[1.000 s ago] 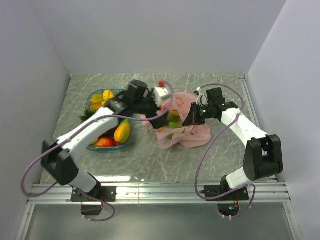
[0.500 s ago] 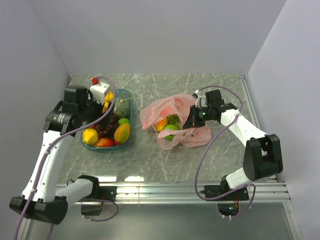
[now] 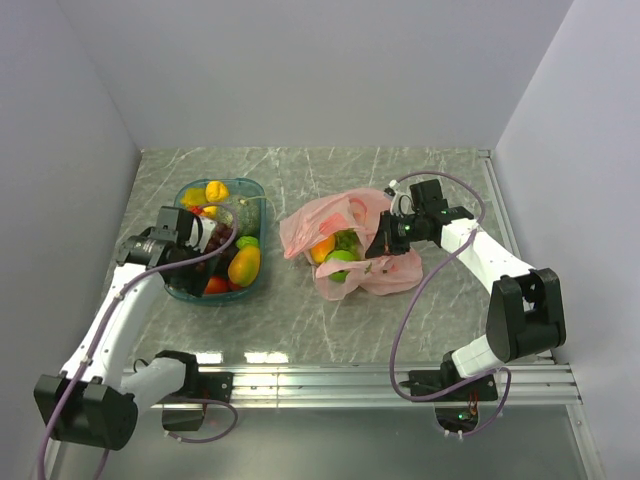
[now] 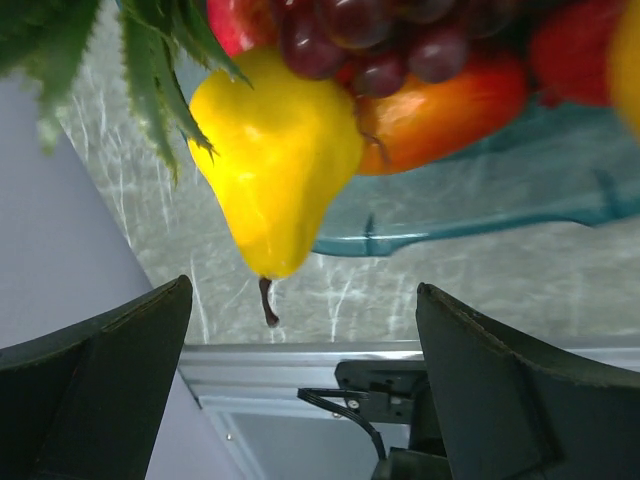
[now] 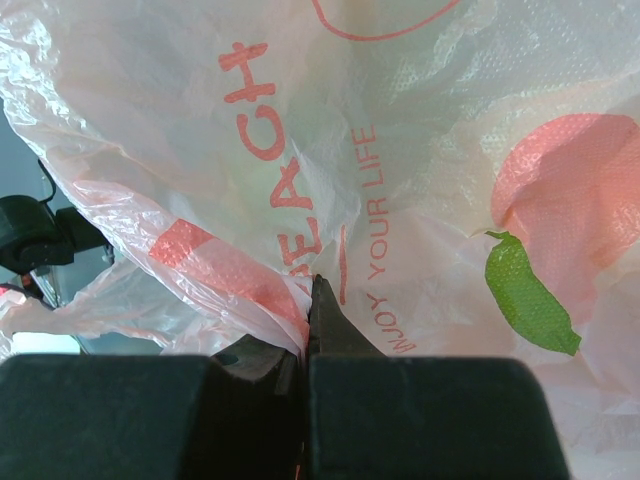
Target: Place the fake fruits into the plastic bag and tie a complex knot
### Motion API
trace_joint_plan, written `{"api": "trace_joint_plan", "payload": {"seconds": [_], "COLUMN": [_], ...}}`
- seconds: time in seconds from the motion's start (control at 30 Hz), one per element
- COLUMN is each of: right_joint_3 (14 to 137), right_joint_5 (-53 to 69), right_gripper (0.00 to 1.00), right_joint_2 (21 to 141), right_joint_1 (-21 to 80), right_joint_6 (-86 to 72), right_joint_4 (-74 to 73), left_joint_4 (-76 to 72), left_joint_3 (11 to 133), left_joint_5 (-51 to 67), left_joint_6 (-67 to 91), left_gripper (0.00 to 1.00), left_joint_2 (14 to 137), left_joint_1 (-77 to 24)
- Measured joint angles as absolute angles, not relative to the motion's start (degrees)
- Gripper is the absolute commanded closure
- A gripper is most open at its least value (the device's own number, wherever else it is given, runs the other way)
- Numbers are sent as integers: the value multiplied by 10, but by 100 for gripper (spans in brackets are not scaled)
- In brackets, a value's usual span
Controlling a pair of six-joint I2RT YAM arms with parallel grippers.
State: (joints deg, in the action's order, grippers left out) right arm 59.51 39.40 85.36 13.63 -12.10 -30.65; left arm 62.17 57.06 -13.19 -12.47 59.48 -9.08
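The robot will next lower its left gripper over the yellow pear-shaped fruit [image 4: 277, 165], with the gripper's open fingers going down both sides of the fruit.
The pink plastic bag [image 3: 352, 247] lies at mid-table with its mouth open; an orange fruit [image 3: 322, 250], a green apple [image 3: 340, 263] and green grapes [image 3: 347, 238] lie inside. My right gripper [image 3: 386, 241] is shut on the plastic bag's edge [image 5: 250, 270], pinching pink plastic at its tips [image 5: 311, 292]. My left gripper [image 3: 192, 240] is open over the left side of the teal tray [image 3: 254, 187]. Between its fingers [image 4: 100, 380] nothing is held; a yellow pear-shaped fruit [image 4: 280, 150], purple grapes [image 4: 370, 40] and an orange-red mango [image 4: 440, 110] lie just beyond them. No knot is in view.
The tray [image 4: 480, 220] also holds a mango [image 3: 243, 265], a yellow fruit [image 3: 215, 190] and a red fruit [image 3: 213, 286]. Walls close the table on three sides. An aluminium rail [image 3: 320, 378] runs along the near edge.
My left arm has pulled back from over the bag, swung to the tray's left and come down beside it, still open. The right gripper and the bag have stayed put.
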Motion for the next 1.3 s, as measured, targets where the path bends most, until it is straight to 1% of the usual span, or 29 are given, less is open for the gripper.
{"api": "trace_joint_plan", "payload": {"seconds": [0.2,0.37,0.57,0.83,1.03,1.13,1.17,1.23,1.27,1.3], "right_joint_3": [595,595,595,598,598,598,599,600,600,600], "right_joint_5": [394,394,394,394,392,391,390,390,390,390], "right_gripper": [100,100,100,100,100,100,100,100,100,100], "right_joint_2": [854,854,854,854,854,854,854,854,854,854], "right_joint_1": [136,136,136,136,136,136,136,136,136,136], "right_joint_6": [-121,-121,-121,-121,-121,-121,-121,-121,-121,-121], "right_joint_4": [-307,-307,-308,-312,-314,-314,-316,-316,-316,-317], "left_joint_4": [575,511,474,439,416,403,401,402,402,403], "left_joint_3": [547,519,493,470,458,449,445,442,442,442], "left_joint_5": [-136,-98,-53,2,23,28,29,30,30,30], "left_joint_6": [-155,-196,-222,-246,-258,-262,-263,-267,-269,-269], "left_gripper": [1,1,1,1,1,6,12,18,24,27], "left_joint_2": [626,603,591,594,607,613,613,613,613,612], "left_joint_1": [-57,-19,14,31,40,45,45,47,47,47]}}
